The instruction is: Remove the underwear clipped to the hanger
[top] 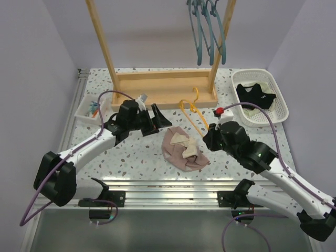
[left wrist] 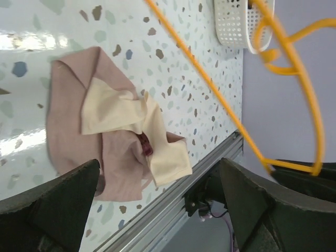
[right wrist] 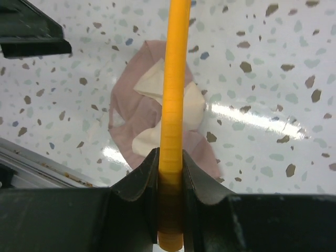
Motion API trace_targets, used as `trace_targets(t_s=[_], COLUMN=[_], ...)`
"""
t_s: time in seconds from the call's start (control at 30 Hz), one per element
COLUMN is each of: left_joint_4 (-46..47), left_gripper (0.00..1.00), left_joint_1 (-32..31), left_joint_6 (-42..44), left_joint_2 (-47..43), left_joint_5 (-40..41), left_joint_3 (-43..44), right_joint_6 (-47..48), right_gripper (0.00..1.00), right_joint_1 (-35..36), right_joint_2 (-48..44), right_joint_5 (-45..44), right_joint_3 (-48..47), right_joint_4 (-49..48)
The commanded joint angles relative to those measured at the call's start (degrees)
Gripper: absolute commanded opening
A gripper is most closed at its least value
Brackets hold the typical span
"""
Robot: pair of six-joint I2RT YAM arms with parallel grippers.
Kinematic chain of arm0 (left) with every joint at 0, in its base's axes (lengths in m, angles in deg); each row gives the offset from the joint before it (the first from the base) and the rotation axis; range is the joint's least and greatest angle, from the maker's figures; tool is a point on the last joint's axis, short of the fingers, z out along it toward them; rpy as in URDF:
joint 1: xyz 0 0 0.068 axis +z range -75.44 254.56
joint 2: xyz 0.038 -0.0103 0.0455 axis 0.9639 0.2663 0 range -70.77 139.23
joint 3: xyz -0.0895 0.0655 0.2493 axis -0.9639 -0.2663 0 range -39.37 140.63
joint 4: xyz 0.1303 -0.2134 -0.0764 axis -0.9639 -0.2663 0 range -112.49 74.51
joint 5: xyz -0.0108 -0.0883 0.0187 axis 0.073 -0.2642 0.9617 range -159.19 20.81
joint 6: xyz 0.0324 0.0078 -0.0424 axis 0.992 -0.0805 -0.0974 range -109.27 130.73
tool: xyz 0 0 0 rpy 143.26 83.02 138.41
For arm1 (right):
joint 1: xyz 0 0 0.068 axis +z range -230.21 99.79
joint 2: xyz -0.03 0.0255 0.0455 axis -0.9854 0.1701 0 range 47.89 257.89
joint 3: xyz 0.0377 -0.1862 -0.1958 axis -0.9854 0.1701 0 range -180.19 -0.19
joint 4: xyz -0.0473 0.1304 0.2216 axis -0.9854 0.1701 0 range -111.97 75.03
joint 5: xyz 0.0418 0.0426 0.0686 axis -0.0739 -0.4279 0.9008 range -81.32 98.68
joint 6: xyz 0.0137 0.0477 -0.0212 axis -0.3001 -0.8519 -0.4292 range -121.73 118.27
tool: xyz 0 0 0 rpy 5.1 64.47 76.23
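Note:
My right gripper lifts the hanger outward onto the rack beside the teal hangers next, since the underwear lies loose off the orange hanger [top: 191, 111].
The dusty pink underwear [top: 182, 149] with pale trim lies crumpled and loose on the speckled table, between the two arms. It also shows in the left wrist view [left wrist: 105, 142] and the right wrist view [right wrist: 131, 105]. The black underwear [top: 255, 96] lies in the white basket [top: 283, 102] at the back right. My right gripper [top: 211, 131] is shut on the orange hanger [top: 191, 111] and holds it above the table; the right wrist view shows the bar [right wrist: 175, 79] pinched at the gripper [right wrist: 170, 173]. My left gripper [top: 159, 119] is open and empty, just left of the hanger [left wrist: 220, 100], and also shows in its wrist view [left wrist: 163, 210].
A wooden rack [top: 163, 89] with teal hangers [top: 207, 31] stands at the back. A small white tray [top: 86, 111] sits at the left. The red part near the basket is a fitting on my right gripper's wrist; the basket's rim shows in the left wrist view [left wrist: 236, 26]. A pale cloth [top: 258, 112] is in the basket.

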Motion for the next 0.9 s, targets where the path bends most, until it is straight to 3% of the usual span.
trace_targets(t_s=[0.0,0.33,0.53,0.63,0.87], left_joint_4=[-3.9,-9.6,-10.6,-10.8,-12.0], left_gripper=[1.0,1.0,1.0,1.0,1.0], left_joint_1=[2.6,7.6,7.8,7.8,7.9], left_joint_6=[4.3,7.7,7.7,7.3,6.7], left_joint_2=[-3.2,-7.4,-9.1,-9.1,-11.2], left_joint_5=[1.0,1.4,2.1,1.7,2.5], left_joint_3=[-1.8,1.1,0.5,0.4,0.3], right_joint_6=[6.8,18.8,22.7,23.9,20.5], right_gripper=[0.0,0.0,0.0,0.0,0.0], right_joint_1=[-0.1,-0.1,-0.2,-0.8,-4.9], right_joint_2=[1.4,16.1,25.7,34.1,52.8], right_joint_5=[0.8,6.6,-6.2,-12.8,-11.5], right_joint_3=[-13.3,-36.6,-47.6,-57.7,-87.6], right_joint_4=[-2.6,-6.0,-10.9,-10.5,-0.8])
